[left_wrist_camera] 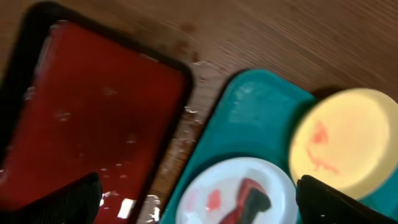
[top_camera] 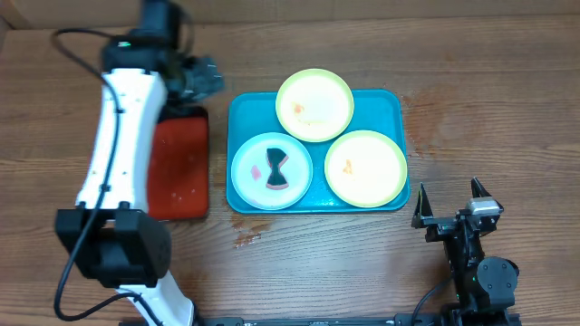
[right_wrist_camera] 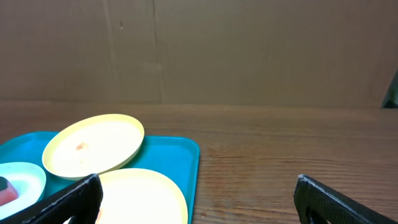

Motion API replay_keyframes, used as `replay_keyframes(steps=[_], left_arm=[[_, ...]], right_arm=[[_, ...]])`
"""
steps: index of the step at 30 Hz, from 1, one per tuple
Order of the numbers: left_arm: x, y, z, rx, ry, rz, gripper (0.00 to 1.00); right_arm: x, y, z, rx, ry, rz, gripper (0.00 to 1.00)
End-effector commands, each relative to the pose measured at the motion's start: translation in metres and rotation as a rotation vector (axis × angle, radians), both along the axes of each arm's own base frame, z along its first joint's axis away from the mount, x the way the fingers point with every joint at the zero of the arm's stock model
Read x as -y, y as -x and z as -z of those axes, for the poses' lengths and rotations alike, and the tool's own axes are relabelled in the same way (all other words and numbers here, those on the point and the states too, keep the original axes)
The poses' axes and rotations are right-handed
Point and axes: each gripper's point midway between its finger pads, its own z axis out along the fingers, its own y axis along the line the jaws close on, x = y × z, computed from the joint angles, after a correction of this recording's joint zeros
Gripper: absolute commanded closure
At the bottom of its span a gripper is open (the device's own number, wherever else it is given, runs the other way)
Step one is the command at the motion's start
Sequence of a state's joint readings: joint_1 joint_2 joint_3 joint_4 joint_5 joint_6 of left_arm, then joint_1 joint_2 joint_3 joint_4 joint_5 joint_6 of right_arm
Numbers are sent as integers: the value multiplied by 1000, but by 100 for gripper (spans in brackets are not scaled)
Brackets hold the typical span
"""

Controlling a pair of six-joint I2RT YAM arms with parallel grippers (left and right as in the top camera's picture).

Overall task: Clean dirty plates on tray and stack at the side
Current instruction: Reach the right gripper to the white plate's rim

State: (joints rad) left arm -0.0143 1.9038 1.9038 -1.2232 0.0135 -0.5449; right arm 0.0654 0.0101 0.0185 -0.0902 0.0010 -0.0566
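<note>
Outward of my right gripper, to its left in the overhead view, the blue plate's inner rim borders bare tray, so next I reach across, tipping down onto it.
The turquoise tray holds three plates. A yellow-green plate with an orange smear leans on its far rim. A second yellow-green plate lies at the right. A pale blue plate at the left carries a pink smear and a red-and-black object. My left gripper is open, above the far end of the red tray; its view shows the blue plate and the yellow plate. My right gripper is open and empty, right of the tray's near corner.
A smaller red tray with a black rim lies left of the turquoise tray, with white specks on it. The left arm stretches over the table's left side. Wet marks stain the wood right of the tray.
</note>
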Motion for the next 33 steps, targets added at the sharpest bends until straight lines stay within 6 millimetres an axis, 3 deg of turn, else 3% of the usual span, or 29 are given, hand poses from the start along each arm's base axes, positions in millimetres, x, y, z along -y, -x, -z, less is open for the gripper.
replay_keyframes(steps=[1, 3, 7, 10, 13, 15, 18, 24, 27, 29, 33], left_arm=[[-22, 3, -5, 5, -15, -43, 0], [-31, 8, -2, -16, -14, -67, 0], [-37, 15, 2, -44, -14, -79, 1], [-36, 15, 2, -47, -14, -78, 1], [-36, 15, 2, -47, -13, -78, 0], [-36, 17, 2, -53, -13, -77, 1], [-36, 18, 3, -57, -13, -78, 0], [-36, 17, 2, -57, -12, -77, 0], [-36, 18, 3, -58, -12, -77, 0], [-36, 18, 3, -60, -13, -78, 0], [-35, 24, 4, -83, -12, -77, 0]], right_arm=[[2, 0, 2, 3, 3, 12, 0], [-3, 0, -15, 71, -17, -17, 0], [-47, 17, -58, 233, -92, -297, 0], [-69, 56, -124, 527, -67, -469, 0], [-72, 96, -171, 780, -15, -508, 0], [-70, 107, -195, 820, -6, -506, 0], [-69, 84, -212, 605, -26, -475, 0], [-72, 1, -200, -45, -33, -437, 0], [-103, -23, -203, -213, -130, -631, 0], [-130, -26, -199, -352, -281, -821, 0], [-168, -50, -199, -440, -444, -1121, 0]])
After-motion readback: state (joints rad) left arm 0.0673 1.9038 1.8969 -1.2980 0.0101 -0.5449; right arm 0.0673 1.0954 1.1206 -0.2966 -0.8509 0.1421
